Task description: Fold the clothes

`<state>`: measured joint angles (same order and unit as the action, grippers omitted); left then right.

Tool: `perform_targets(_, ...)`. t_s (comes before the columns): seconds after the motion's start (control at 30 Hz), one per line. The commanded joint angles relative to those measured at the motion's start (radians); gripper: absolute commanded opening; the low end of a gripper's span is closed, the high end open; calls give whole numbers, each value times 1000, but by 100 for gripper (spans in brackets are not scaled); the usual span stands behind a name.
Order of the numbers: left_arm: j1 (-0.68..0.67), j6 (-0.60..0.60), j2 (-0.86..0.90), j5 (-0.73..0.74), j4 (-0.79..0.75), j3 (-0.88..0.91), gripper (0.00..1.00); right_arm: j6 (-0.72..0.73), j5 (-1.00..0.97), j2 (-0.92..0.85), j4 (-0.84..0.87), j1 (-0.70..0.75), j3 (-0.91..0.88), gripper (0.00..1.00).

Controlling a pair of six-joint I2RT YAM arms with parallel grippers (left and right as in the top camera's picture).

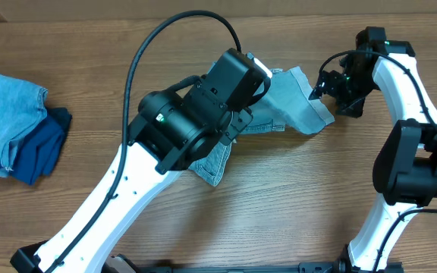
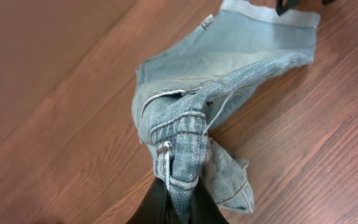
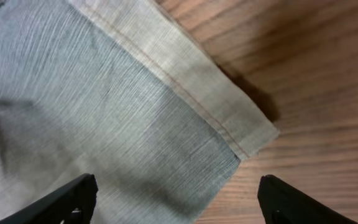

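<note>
My right gripper moves back and lowers onto the near corner of the shorts' cuff (image 1: 328, 122) (image 3: 246, 147) next. That corner lies flat on the tabletop with bare wood beside it.
The clothes, pale blue denim shorts (image 1: 298, 102), lie bunched at the table's middle, partly under my left arm. My left gripper (image 2: 176, 198) is shut on a twisted fold of the shorts (image 2: 185, 134) at the waistband, with a belt loop pinched between its fingers. One leg stretches away to a hemmed cuff (image 2: 272, 12). My right gripper (image 1: 322, 89) hovers at that cuff's end. In the right wrist view my right gripper (image 3: 176, 190) stands open, its fingers either side of the cuff corner (image 3: 247, 134), with nothing gripped.
A folded light-blue garment (image 1: 2, 117) lies at the table's left edge, with a dark navy folded garment (image 1: 42, 144) tucked against it. Bare wood table (image 1: 294, 197) lies in front of the shorts. My right arm's base (image 1: 315, 266) stands at the right.
</note>
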<state>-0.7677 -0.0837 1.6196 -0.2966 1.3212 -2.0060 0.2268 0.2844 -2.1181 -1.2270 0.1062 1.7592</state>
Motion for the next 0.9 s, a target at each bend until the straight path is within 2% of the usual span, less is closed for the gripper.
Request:
perform_targets(0.0, 2, -17, -7, -36, -4, -50, 4, 60, -6, 10, 2, 47, -59, 83)
perform_targets(0.1, 2, -17, -7, -36, 2, -50, 4, 71, 16, 8, 45, 71, -158, 76)
perform_targets(0.33, 2, -17, -7, -36, 2, -50, 4, 93, 221, 8, 171, 76, -335, 75)
perform_targets(0.4, 2, -17, -7, -36, 2, -50, 4, 116, 254, 8, 194, 76, -354, 71)
perform_targets(0.43, 2, -17, -7, -36, 2, -50, 4, 122, 261, 8, 199, 76, -358, 65)
perform_targets(0.57, 2, -17, -7, -37, 2, -50, 4, 122, 272, 8, 216, 79, -358, 27)
perform_targets(0.67, 2, -16, -7, -55, 3, -50, 4, 94, 271, 9, 235, 86, -343, 8)
perform_targets(0.7, 2, -16, -8, -65, 3, -52, 4, 78, 270, 14, 234, 89, -328, 4)
perform_targets(0.87, 2, -9, -36, -100, 3, -126, 4, 57, 253, 159, 204, 119, -241, 4)
